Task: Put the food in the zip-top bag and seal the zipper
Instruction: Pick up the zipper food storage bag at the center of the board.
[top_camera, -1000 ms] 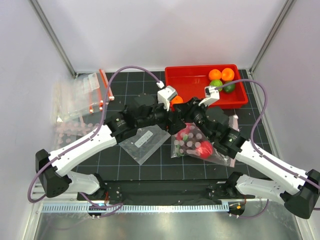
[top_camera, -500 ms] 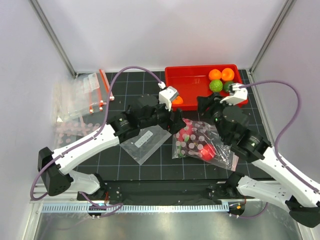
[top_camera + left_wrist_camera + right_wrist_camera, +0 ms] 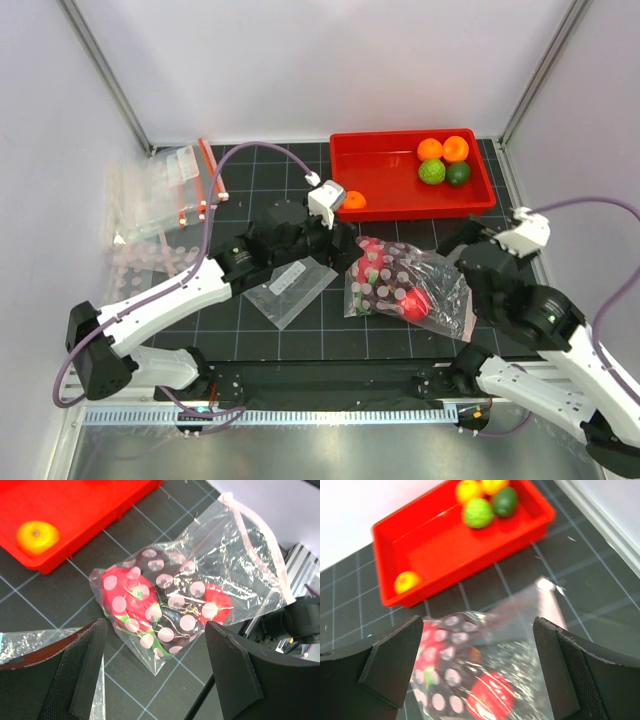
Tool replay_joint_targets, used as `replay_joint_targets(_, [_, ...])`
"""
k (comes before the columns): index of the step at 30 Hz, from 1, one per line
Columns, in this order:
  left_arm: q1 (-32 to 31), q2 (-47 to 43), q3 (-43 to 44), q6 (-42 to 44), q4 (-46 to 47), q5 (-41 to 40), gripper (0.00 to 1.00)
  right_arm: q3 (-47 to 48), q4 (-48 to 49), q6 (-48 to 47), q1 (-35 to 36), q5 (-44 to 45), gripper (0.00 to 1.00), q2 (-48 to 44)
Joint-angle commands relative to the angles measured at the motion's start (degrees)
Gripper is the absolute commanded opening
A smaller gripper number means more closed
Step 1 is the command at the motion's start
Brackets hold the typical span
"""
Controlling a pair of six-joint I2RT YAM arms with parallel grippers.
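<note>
The food is inside and the bag's pink zipper strip (image 3: pixel 468 310) (image 3: pixel 550 606) lies below the fingers. Next, my right gripper draws back and lowers onto the zipper strip.
The zip-top bag (image 3: pixel 405 285) lies on the black mat in the middle, clear with white dots. Inside it are the food pieces: a pink dragon fruit (image 3: pixel 127 592), a dark grape bunch (image 3: pixel 172 612) and a red round fruit (image 3: pixel 217 602). The zipper (image 3: pixel 260 535) is a pale pink strip along the bag's right end; whether it is closed I cannot tell. My left gripper (image 3: pixel 338 238) hovers open just left of the bag, holding nothing. To the bag's right, my right gripper (image 3: pixel 478 262) is also wide open and empty, with the bag (image 3: pixel 485 680) below its fingers.
A red tray (image 3: pixel 385 170) at the back holds oranges and green fruits (image 3: pixel 432 171), with one orange (image 3: pixel 352 200) at its near left corner. A plain clear labelled bag (image 3: pixel 290 285) lies left of the dotted bag. A pile of spare bags (image 3: pixel 160 195) sits far left.
The right gripper has opened wide and pulled away from the bag toward the right and near side. The left arm has drawn back a little to the left. The bag now lies free.
</note>
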Motion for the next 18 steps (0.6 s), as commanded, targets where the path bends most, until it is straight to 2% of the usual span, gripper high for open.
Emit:
replay_joint_targets(1, [-0.14, -2.65, 0.14, 0.25, 4.65, -1.84, 0.83, -0.84, -15.92, 16.47, -0.32, 6.83, 1.0, -1.54])
replay_joint_targets(2, [-0.14, -2.83, 0.14, 0.33, 4.56, -1.84, 0.83, -0.84, -18.29, 21.03, -0.32, 6.83, 0.99, -1.02])
replay_joint_targets(6, [-0.23, -3.09, 0.05, 0.34, 4.47, -1.84, 0.83, -2.51, -22.27, 25.11, -0.32, 5.25, 1.0, 2.24])
replay_joint_targets(13, [-0.14, -4.23, -0.3, 0.6, 3.95, -4.22, 0.83, -10.32, -14.99, 27.57, -0.85, 3.93, 0.99, 1.18])
replay_joint_targets(18, [-0.14, -5.11, -0.74, 0.77, 3.77, -4.83, 0.83, -13.31, -11.65, 29.42, -4.45, 2.18, 1.0, 3.3])
